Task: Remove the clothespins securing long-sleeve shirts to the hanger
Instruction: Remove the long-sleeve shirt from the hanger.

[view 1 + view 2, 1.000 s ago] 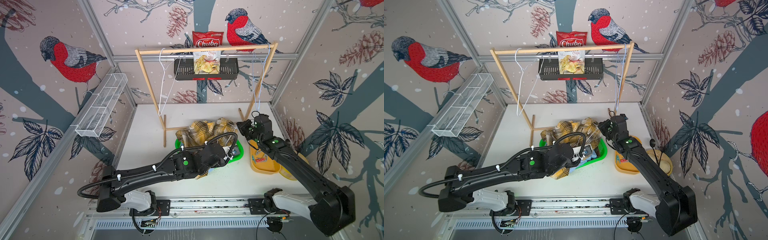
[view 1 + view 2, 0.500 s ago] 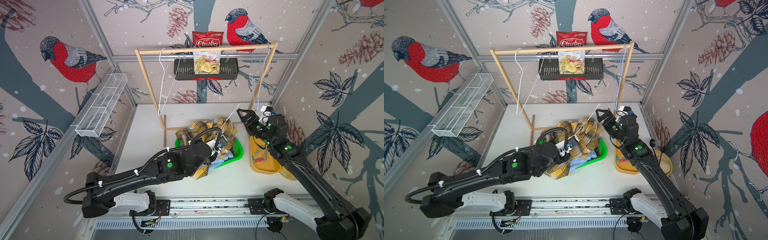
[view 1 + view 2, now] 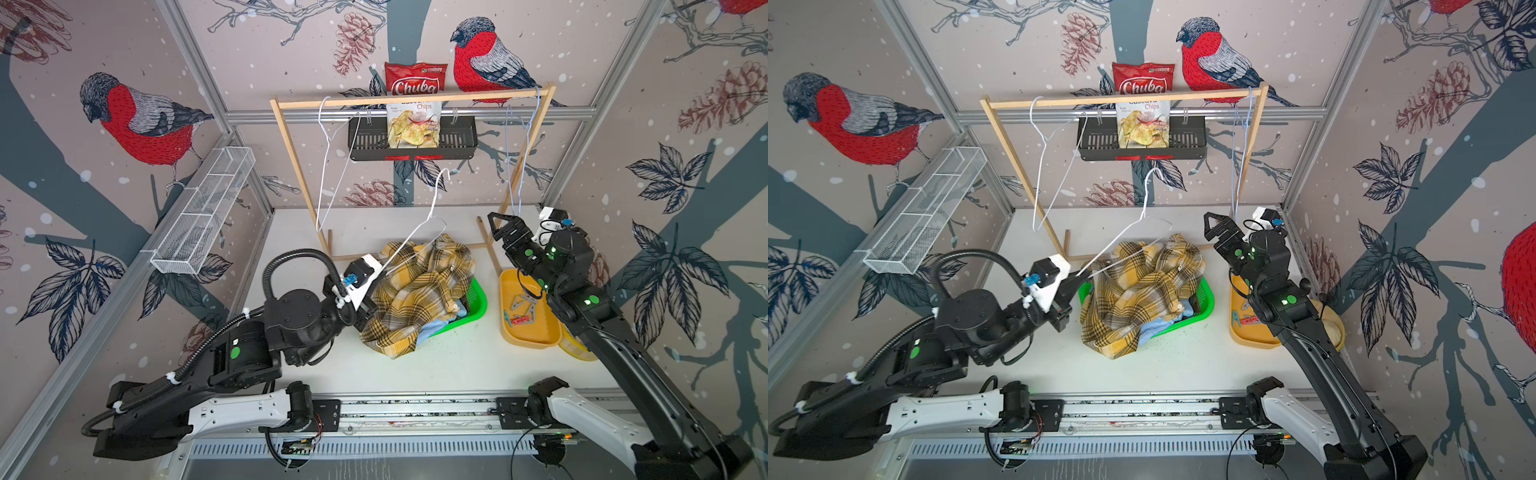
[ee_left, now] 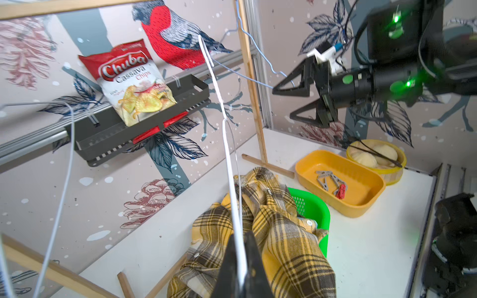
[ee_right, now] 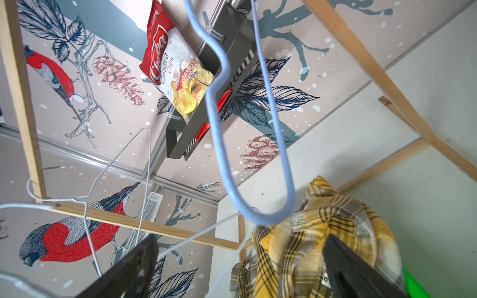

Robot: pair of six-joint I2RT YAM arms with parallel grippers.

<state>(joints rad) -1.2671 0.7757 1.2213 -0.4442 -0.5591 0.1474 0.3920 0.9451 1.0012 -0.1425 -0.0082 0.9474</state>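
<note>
The bare middle of the rack's bar (image 3: 408,97) is above and outward, so my left gripper will go up and outward, hang the hanger there and let go of the hanger's wire.
My left gripper (image 4: 241,237) is shut on the lower wire of a white hanger (image 3: 415,237), which slants up in the air, clear above the mustard-yellow plaid shirt (image 3: 419,299) heaped in a green basket (image 3: 473,307). A light blue shirt (image 3: 432,330) peeks out beneath the plaid one. In both top views the left gripper (image 3: 1077,274) sits at the basket's left side. Several grey clothespins (image 4: 329,179) and a red one (image 4: 341,191) lie in the yellow tray (image 3: 536,336). My right gripper (image 3: 500,226) is open and empty, raised behind the tray, just under a hanging blue hanger (image 5: 219,129).
A wooden rack (image 3: 411,99) spans the back, with an empty white hanger (image 3: 328,166) on its left end. Behind it hangs a black basket (image 3: 457,141) holding a chips bag. A wire shelf (image 3: 203,212) lines the left wall. A bowl of buns (image 4: 374,157) stands beyond the tray.
My left gripper drew back to the left with the white hanger, pulling it up out of the plaid shirt. My right gripper opened wide and swung up and right toward the blue hanger.
</note>
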